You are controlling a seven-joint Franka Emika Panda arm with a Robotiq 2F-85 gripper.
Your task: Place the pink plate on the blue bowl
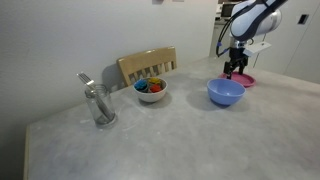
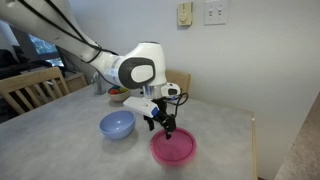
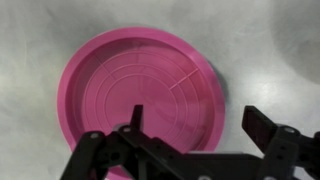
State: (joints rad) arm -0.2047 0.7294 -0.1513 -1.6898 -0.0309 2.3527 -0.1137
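The gripper lowers over the pink plate's rim near the bowl (image 3: 219, 118) next and closes there, since its open fingers already hover on either side of that rim.
The pink plate (image 3: 135, 90) lies flat on the grey table, and shows in both exterior views (image 1: 245, 81) (image 2: 173, 149). The light-blue bowl (image 1: 226, 93) (image 2: 117, 125) stands next to it, a little apart. My gripper (image 3: 198, 118) (image 1: 236, 68) (image 2: 166, 128) hovers just above the plate's edge on the side near the bowl. Its fingers are open and empty: one finger is over the plate, the other over the bare table beside the rim.
A white bowl with colourful items (image 1: 151, 89) stands in front of a wooden chair (image 1: 147, 65). A glass jar with metal utensils (image 1: 99, 106) stands nearer the table's front. A wall with outlets (image 2: 200, 13) lies behind the table.
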